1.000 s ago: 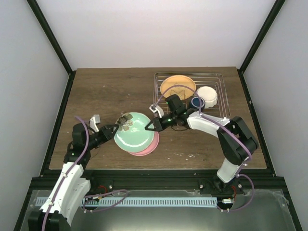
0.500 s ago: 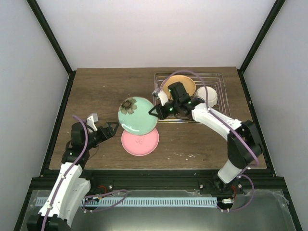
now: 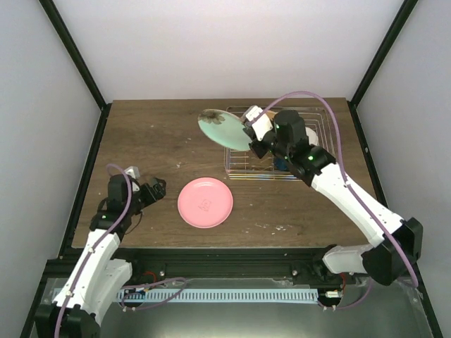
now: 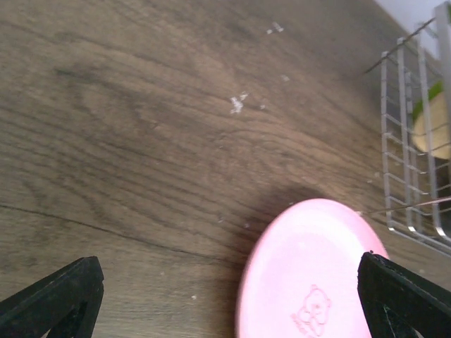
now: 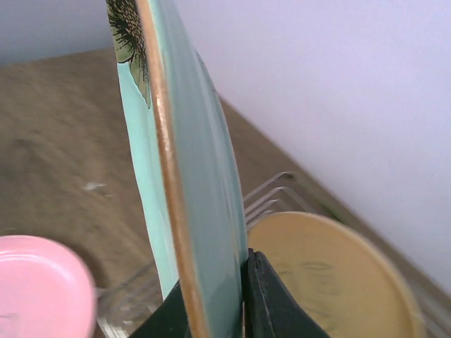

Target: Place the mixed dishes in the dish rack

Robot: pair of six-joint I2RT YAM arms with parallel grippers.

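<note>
Next, my right gripper will lower, shifting right in the top view, and release the mint plate (image 3: 221, 127) beside the orange-yellow one, since the rack lies below my gripper.
My right gripper (image 3: 248, 135) is shut on the rim of the mint plate (image 3: 221, 127), which has a dark flower on it. It holds the plate on edge in the air above the left end of the silver wire dish rack (image 3: 243, 167). In the right wrist view the fingers (image 5: 264, 299) pinch the mint plate (image 5: 194, 183), and the orange-yellow plate (image 5: 331, 274) lies in the rack (image 5: 275, 190) behind it. The pink plate (image 3: 204, 203) lies flat on the table. My left gripper (image 3: 156, 189) is open and empty, left of the pink plate (image 4: 317, 274), low over the wood (image 4: 229, 303).
The rack's near-left corner (image 4: 412, 141) stands just beyond the pink plate, with something pale yellow-green behind its wires. My right arm covers most of the rack's contents from above. Dark frame posts and white walls border the wooden table (image 3: 148, 134).
My right gripper lifted the mint plate off the pink plate, carried it up and right, and tipped it on edge over the rack. My left gripper drew back left from the plates.
</note>
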